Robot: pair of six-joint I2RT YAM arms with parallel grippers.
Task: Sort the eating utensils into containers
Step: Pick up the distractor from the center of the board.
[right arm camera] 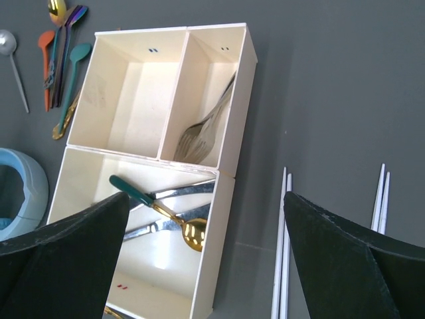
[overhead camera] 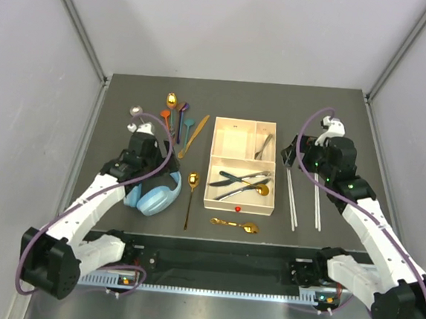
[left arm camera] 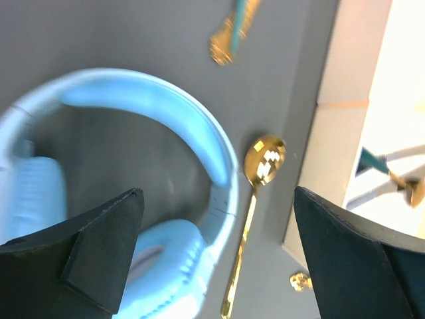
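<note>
The headphones' thin band curves beside the nearby gold spoon and already shows between my left gripper's open fingers. I will bring my left gripper down toward the band next, with its fingers on both sides of it.
The cream tray sits mid-table; its large section holds dark-and-silver knives and a teal-handled gold spoon, and one small section holds a fork. Coloured spoons and a gold knife lie left of the tray. One gold spoon lies beside the headphones, another in front of the tray. Two pairs of chopsticks lie on the right. My left gripper hangs open over the headphones and the spoon. My right gripper hangs open above the tray's right wall and the nearer chopsticks.
Light-blue headphones lie under my left gripper, left of the gold spoon. One silver spoon lies at the far left. Grey walls close in the dark table on both sides and at the back.
</note>
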